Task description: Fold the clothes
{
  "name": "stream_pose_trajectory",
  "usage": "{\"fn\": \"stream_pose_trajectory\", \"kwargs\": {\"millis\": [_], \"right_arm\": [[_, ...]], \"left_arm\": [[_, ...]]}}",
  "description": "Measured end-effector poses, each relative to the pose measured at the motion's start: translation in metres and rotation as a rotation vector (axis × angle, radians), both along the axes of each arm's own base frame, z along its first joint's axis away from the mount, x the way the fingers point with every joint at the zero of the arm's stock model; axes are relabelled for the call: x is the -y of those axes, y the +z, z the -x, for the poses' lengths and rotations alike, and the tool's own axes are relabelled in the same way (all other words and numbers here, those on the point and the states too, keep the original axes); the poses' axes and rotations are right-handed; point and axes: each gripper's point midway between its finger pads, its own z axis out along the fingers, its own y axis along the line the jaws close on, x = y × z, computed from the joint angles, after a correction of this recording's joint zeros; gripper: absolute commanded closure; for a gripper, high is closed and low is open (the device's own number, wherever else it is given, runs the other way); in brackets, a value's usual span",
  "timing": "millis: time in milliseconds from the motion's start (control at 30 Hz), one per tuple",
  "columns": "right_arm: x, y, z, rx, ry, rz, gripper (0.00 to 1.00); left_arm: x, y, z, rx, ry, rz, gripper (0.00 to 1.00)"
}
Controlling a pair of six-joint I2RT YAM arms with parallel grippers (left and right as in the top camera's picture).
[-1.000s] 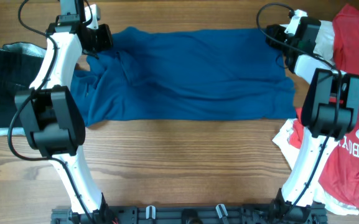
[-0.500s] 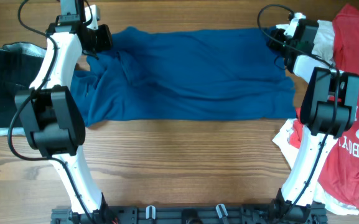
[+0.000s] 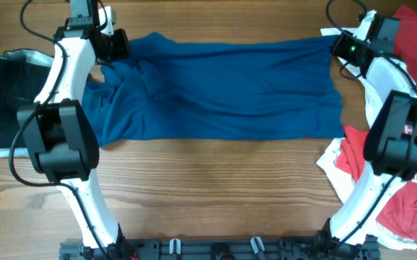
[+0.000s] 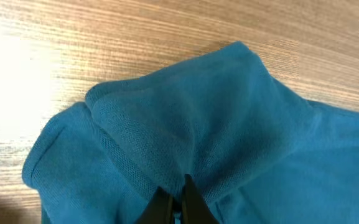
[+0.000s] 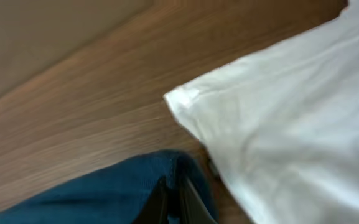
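Next, my right gripper will carry the shirt's edge back over the shirt's near corner by the red garment (image 3: 332,127) and release, halving the spread shirt, since that corner lies back from it.
A dark blue short-sleeved shirt (image 3: 222,87) is spread across the far half of the wooden table, its far edge held up off the table between both grippers. My left gripper (image 3: 116,45) is shut on a raised fold at the shirt's far left corner; in the left wrist view its fingertips (image 4: 176,190) pinch the bunched blue cloth (image 4: 216,124). My right gripper (image 3: 337,45) is shut on the far right corner. In the right wrist view those fingertips (image 5: 173,186) clamp the blue edge (image 5: 104,193), right beside a white garment (image 5: 291,106).
A black garment (image 3: 6,94) with a pale edge lies at the left of the table. A red garment with white lettering (image 3: 410,195) and a white one (image 3: 331,155) are heaped at the right, round the right arm's base. The arm mounts stand along the near edge.
My right gripper has shut on the shirt's far right corner and moved right, stretching that edge out. The left gripper and its corner have not moved.
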Motion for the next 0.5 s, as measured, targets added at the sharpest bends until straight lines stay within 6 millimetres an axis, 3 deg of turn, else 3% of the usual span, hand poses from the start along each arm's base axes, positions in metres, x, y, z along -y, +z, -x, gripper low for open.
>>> {"fn": "stream_pose_trajectory", "kwargs": {"millis": [233, 367, 500], "right_arm": [[-0.009, 0.027, 0.034, -0.098, 0.018, -0.009, 0.96], [-0.017, 0.049, 0.067, -0.173, 0.051, -0.001, 0.96], [-0.023, 0.060, 0.097, -0.254, 0.063, -0.003, 0.96]], "left_arm": [[0.001, -0.003, 0.024, -0.093, 0.001, 0.005, 0.96], [-0.005, 0.025, 0.053, -0.147, 0.026, 0.011, 0.96], [-0.029, 0.045, 0.077, -0.190, 0.096, 0.025, 0.96]]}}
